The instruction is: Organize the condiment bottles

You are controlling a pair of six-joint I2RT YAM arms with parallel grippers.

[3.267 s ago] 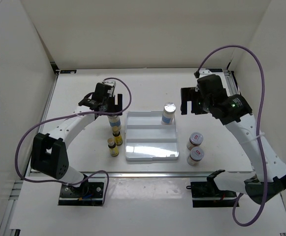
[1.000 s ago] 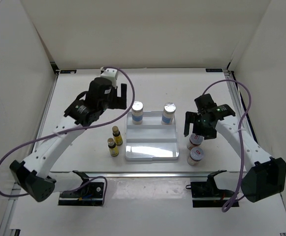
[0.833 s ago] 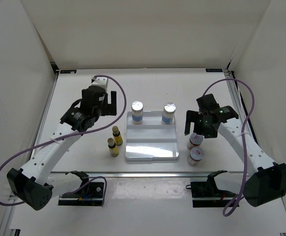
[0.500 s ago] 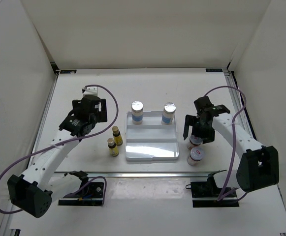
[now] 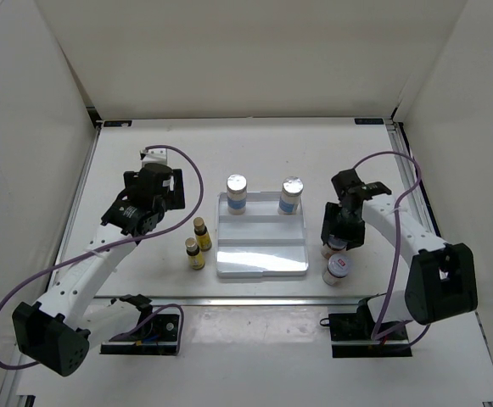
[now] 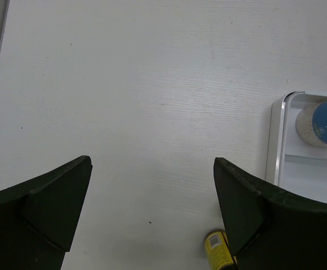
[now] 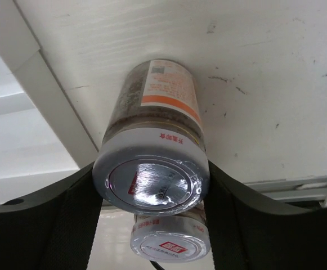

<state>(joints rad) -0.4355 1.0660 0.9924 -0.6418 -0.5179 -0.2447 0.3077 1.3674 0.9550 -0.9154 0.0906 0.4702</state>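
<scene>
The tray's middle row (image 5: 288, 230) is empty to the left of my right gripper in the top view, so next I need to lift the red-labelled jar over the tray's rim, lower it and release it there.
Two tall silver-capped bottles (image 5: 236, 193) (image 5: 290, 195) stand in the back row of the white tray (image 5: 259, 264). A pair of tiny yellow bottles (image 5: 201, 232) (image 5: 195, 253) stands left of the tray. My right gripper (image 5: 340, 231) (image 7: 151, 175) is shut on a red-labelled jar (image 7: 155, 140), both fingers pressed to its lid, right of the tray. The second jar (image 5: 338, 268) (image 7: 169, 242) stands just nearer. My left gripper (image 5: 170, 190) (image 6: 152, 163) hangs open and empty above bare table, left of the tray; one yellow bottle (image 6: 219, 252) shows by its right finger.
The tray's left wall (image 6: 273, 140) and a blue-labelled bottle (image 6: 321, 119) show at the right edge of the left wrist view. White walls enclose the table on three sides. The tray's rim (image 7: 56, 107) runs just left of the gripped jar.
My right gripper came down over the jar and closed on it. My left arm drew back to the left, away from the tall bottle it left in the tray.
</scene>
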